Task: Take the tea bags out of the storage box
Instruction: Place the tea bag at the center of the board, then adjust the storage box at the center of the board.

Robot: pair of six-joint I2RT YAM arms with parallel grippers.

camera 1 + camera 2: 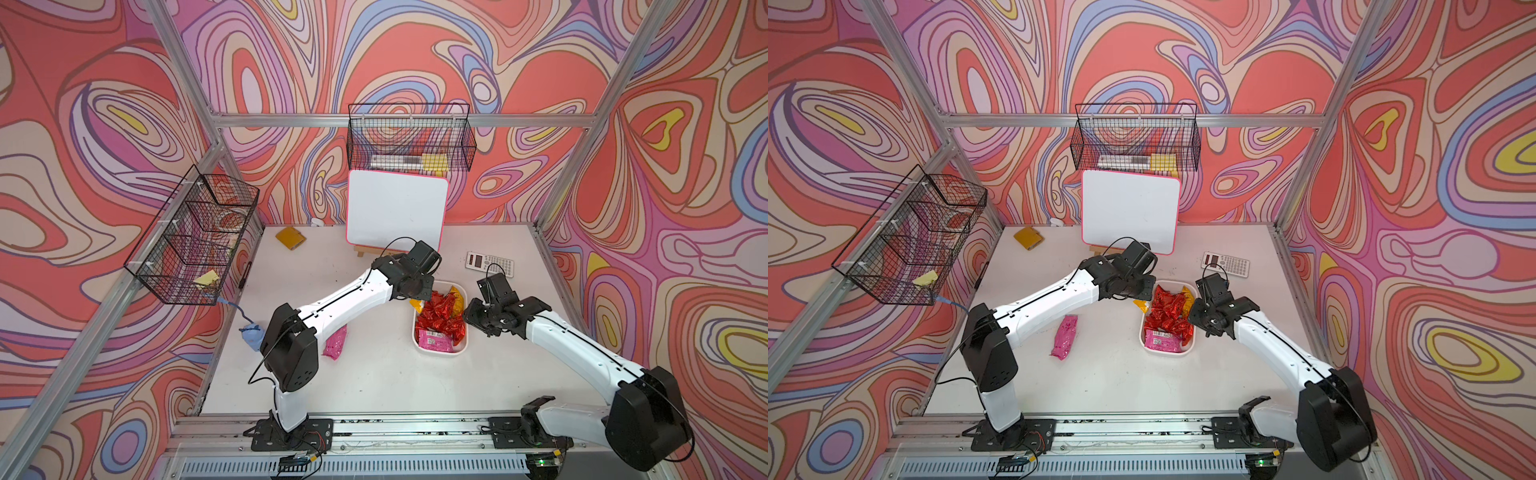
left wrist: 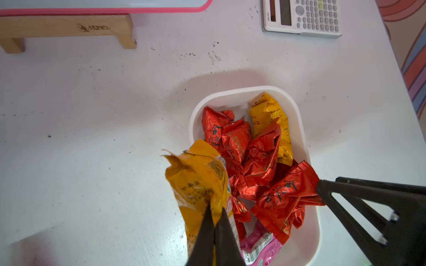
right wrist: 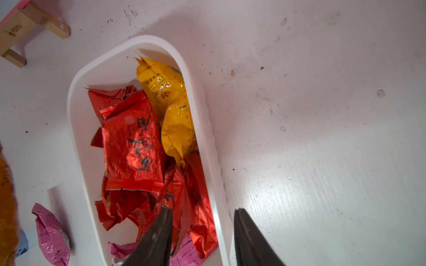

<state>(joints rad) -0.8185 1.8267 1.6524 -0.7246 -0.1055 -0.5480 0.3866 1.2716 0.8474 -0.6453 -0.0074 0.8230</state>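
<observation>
The bare tabletop beside the lone pink tea bag is clear, so my left gripper should move off the storage box [image 1: 440,351], back and down to that part, and release there.
The white storage box [image 1: 440,351] [image 1: 1167,350] [image 2: 309,147] [image 3: 76,119] sits right of the table's middle. It holds a heap of red tea bags [image 1: 440,313] [image 2: 260,156] [image 3: 131,142], yellow ones [image 3: 170,103] and a pink one [image 1: 434,340]. My left gripper [image 2: 216,208] [image 1: 415,297] is shut on an orange-yellow tea bag [image 2: 198,182] [image 1: 1142,306], which hangs over the box's left rim. My right gripper [image 3: 204,209] [image 1: 465,318] is open and straddles the box's right wall, one finger on the red bags, the other outside. Another pink tea bag [image 1: 336,343] [image 1: 1065,336] [image 3: 51,232] lies on the table left of the box.
A calculator [image 1: 489,262] [image 2: 302,16] lies behind the box. A whiteboard [image 1: 397,212] on a wooden stand [image 2: 66,27] rises at the back, with a yellow pad [image 1: 290,237] to its left. Wire baskets [image 1: 195,237] [image 1: 409,137] hang on the frame.
</observation>
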